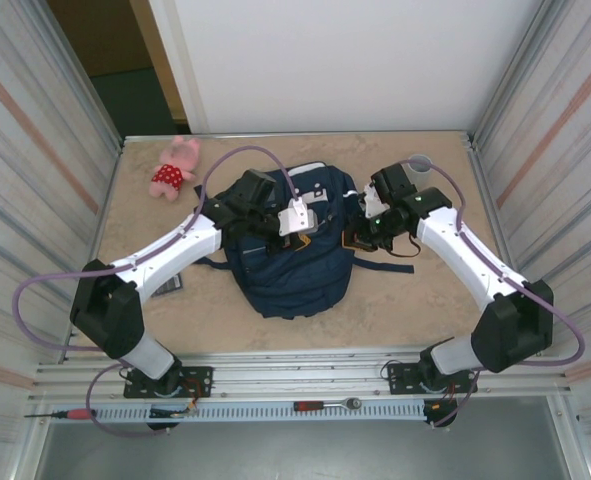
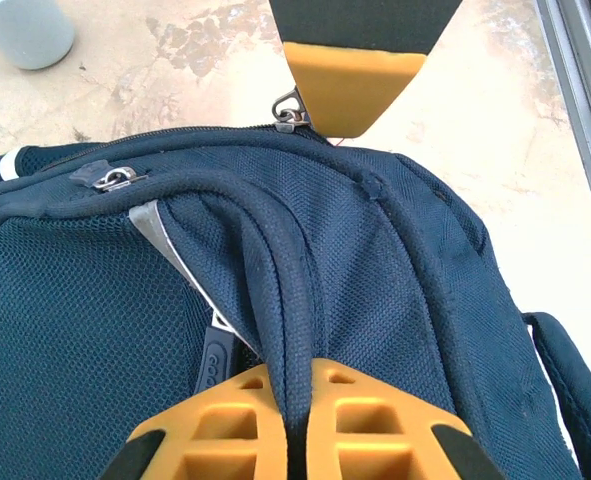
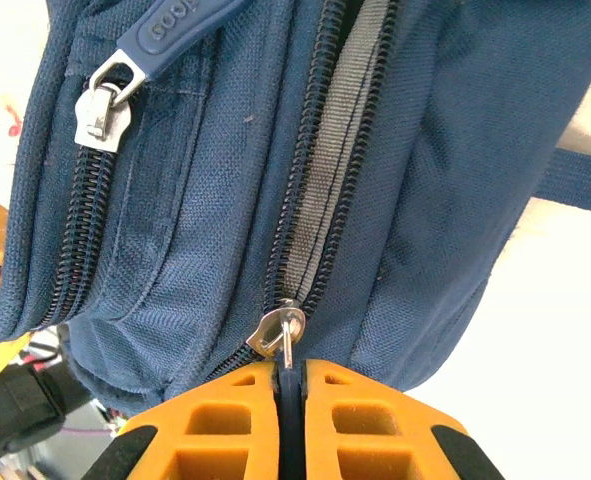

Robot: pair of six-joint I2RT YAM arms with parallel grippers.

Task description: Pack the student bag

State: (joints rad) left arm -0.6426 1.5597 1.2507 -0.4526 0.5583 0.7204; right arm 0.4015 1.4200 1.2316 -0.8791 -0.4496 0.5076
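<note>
My right gripper draws the zipper pull outward along the gaping zipper (image 3: 339,150) at the bag's side next and releases it, because grey lining shows between the teeth.
The student bag (image 1: 290,265), a large navy backpack, lies in the middle of the table. My left gripper (image 2: 300,375) is shut on a folded edge of the bag's fabric (image 2: 287,300), which runs up between its orange fingers (image 2: 215,420). At the bag's right side, my right gripper (image 3: 290,372) is shut on the dark tab of a silver zipper pull (image 3: 280,332). Above that pull the zipper (image 3: 335,170) gapes a little and shows grey lining. In the left wrist view the right gripper's orange tips (image 2: 353,85) sit at the same pull (image 2: 292,108).
A pink plush toy (image 1: 175,170) lies at the back left and a grey cup (image 2: 25,30) stands at the back right. A small dark item (image 1: 170,285) lies by the left arm. Corrugated walls close both sides. Hand tools (image 1: 325,404) rest on the front rail.
</note>
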